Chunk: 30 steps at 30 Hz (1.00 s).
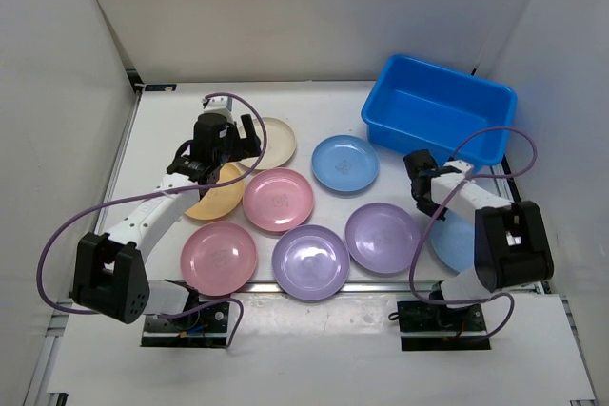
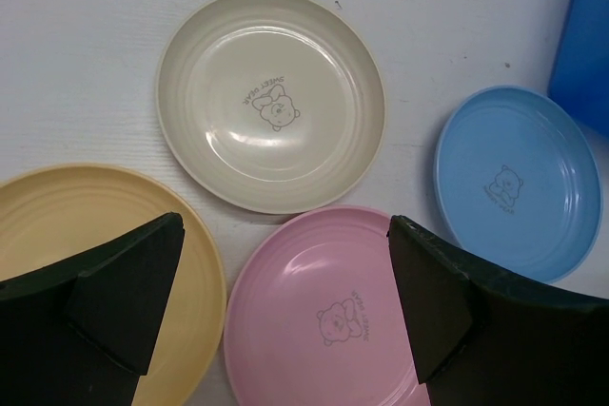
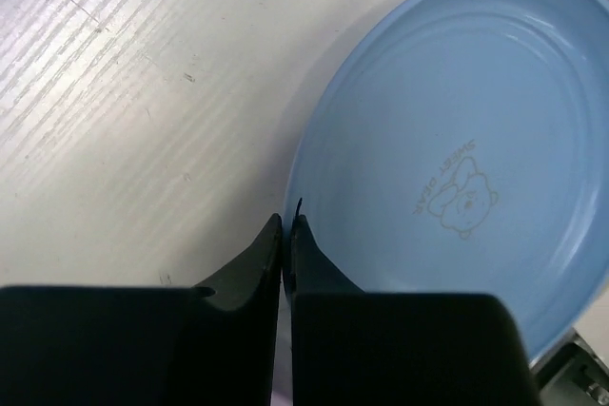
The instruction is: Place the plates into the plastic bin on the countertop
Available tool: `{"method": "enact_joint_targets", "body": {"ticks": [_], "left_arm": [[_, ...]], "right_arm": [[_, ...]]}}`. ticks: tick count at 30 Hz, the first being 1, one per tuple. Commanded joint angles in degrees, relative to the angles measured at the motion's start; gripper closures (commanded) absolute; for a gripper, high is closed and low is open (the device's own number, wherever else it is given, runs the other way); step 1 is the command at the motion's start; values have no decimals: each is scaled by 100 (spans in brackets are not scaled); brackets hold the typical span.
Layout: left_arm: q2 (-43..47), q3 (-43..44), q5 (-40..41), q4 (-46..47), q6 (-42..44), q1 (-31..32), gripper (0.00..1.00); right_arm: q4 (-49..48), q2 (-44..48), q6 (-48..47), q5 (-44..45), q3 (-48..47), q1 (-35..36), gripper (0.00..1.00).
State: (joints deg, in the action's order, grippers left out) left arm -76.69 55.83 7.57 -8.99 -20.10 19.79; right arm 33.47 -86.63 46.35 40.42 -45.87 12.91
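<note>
The right gripper lifts the light blue plate outward over the bin's near side next, then down inside point(image 1: 442, 105), as that side stands in the way.
My right gripper point(image 3: 286, 221) is shut on the back left rim of a light blue plate point(image 3: 457, 140), which lies on the white countertop point(image 3: 124, 92). From above, that plate point(image 1: 453, 246) shows partly under the right arm, with the right gripper point(image 1: 425, 202) at its edge. My left gripper point(image 2: 285, 235) is open and hovers over a pink plate point(image 2: 314, 311), a yellow-orange plate point(image 2: 57, 225) and a cream plate point(image 2: 271, 97). From above, the left gripper point(image 1: 243, 149) sits at the left edge of the cream plate point(image 1: 276, 140). The blue plastic bin point(image 1: 440, 106) stands at the back right.
Another light blue plate point(image 1: 344, 162) lies left of the bin. Along the front edge lie a second pink plate point(image 1: 219, 257) and two purple plates point(image 1: 310, 261) point(image 1: 383, 237). White walls enclose the countertop point(image 1: 171, 121) on three sides.
</note>
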Motion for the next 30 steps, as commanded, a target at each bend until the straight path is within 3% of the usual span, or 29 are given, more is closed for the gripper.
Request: {"method": "enact_joint_targets", "body": {"ticks": [1, 5, 9, 15, 17, 20, 21, 25, 30], "left_arm": [[127, 164, 148, -15, -47, 33, 1], [75, 287, 174, -15, -3, 25, 1], [5, 314, 192, -15, 58, 25, 1], [4, 323, 385, -137, 24, 34, 1], [-31, 366, 508, -216, 23, 25, 1], [-136, 437, 509, -269, 32, 7, 1], [-171, 472, 465, -278, 41, -28, 1], [-452, 718, 262, -454, 111, -72, 1], [-838, 903, 87, -507, 304, -81, 1]], "right_arm": [[448, 576, 480, 35, -62, 115, 100], [976, 1191, 218, -104, -352, 572, 100], [1153, 1631, -415, -456, -1132, 1659, 100], [891, 1141, -1679, -70, -2871, 3101, 100], [609, 807, -2470, -52, -3243, 3209, 100], [-182, 385, -3621, 106, -3691, 2929, 100], [-479, 262, -3807, 106, -3849, 2476, 100], [-921, -615, -4494, -1545, -4814, 892, 100], [-484, -2163, -5109, -2002, -6274, -23, 100]]}}
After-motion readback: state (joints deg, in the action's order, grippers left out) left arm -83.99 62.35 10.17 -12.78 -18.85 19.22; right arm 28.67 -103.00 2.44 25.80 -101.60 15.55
